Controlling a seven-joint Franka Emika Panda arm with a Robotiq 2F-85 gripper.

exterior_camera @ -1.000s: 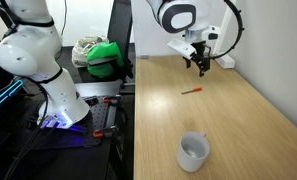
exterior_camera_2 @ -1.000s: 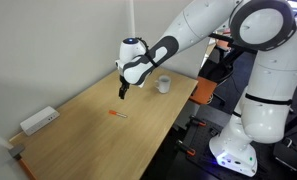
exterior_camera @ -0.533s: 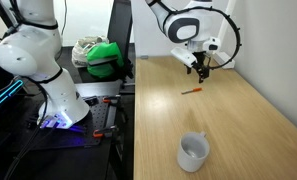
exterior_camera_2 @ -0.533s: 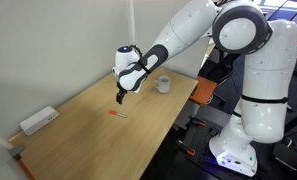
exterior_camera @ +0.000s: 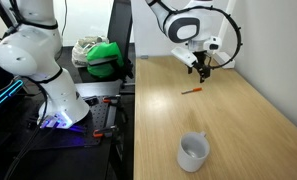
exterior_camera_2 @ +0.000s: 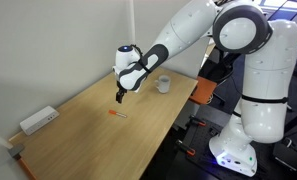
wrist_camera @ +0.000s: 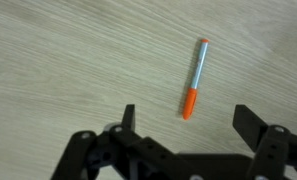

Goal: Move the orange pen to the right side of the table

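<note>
The pen lies flat below my gripper, between my fingers. My gripper needs to go down toward the table next, so that its open fingers come around the pen's orange cap [exterior_camera: 197, 90] [wrist_camera: 190, 103].
The orange pen [exterior_camera: 192, 91] lies flat on the light wood table [exterior_camera: 238, 130], small and thin in both exterior views [exterior_camera_2: 116, 117]. In the wrist view the pen [wrist_camera: 194, 78] has a grey barrel and an orange cap, lying just beyond the jaws and between them. My gripper [exterior_camera: 201, 70] hangs a little above the table, just behind the pen, also shown in an exterior view [exterior_camera_2: 119, 99]. Its jaws [wrist_camera: 184, 118] are open and empty.
A white mug [exterior_camera: 193, 152] stands on the table near one end, also visible in an exterior view [exterior_camera_2: 164, 85]. A white box [exterior_camera_2: 38, 121] lies at the opposite end. A black chair with a green bag [exterior_camera: 105, 57] stands beside the table.
The gripper dropped lower and moved closer to the pen between one second and half a second ago; since then nothing has visibly moved.
</note>
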